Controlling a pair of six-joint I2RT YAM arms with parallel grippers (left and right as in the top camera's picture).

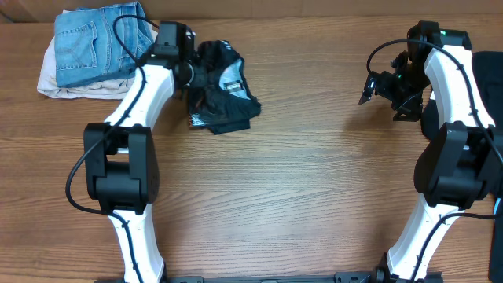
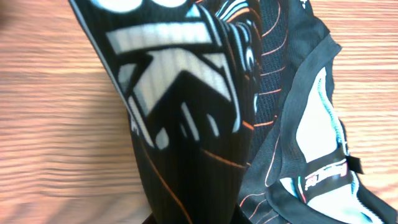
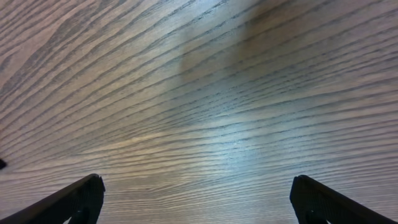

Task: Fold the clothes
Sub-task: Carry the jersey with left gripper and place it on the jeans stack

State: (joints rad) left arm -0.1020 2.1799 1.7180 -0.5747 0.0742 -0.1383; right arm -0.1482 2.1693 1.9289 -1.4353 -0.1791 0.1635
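Observation:
The fold goes up over folded blue jeans (image 1: 96,53) next, then down and free of my left gripper. The jeans already top a pile to the gripper's left in the overhead view.
The clothes are a crumpled black jersey (image 1: 222,88) with thin orange lines and white logo panels, lying at the table's back left. My left gripper (image 1: 189,72) is shut on a fold at its left edge. In the left wrist view the jersey (image 2: 186,112) covers the middle and right, with bare wood at the left, and a taut band of it runs down into the jaws, which the cloth hides. My right gripper (image 1: 376,85) hangs open at the back right, far from the jersey. Its two fingertips (image 3: 81,196) stand wide apart over bare wood.
Folded blue jeans (image 1: 98,43) lie on a pale garment (image 1: 55,82) at the back left corner, just left of my left arm. A black object (image 1: 487,86) sits at the right edge behind my right arm. The wooden table (image 1: 299,181) stretches between the arms.

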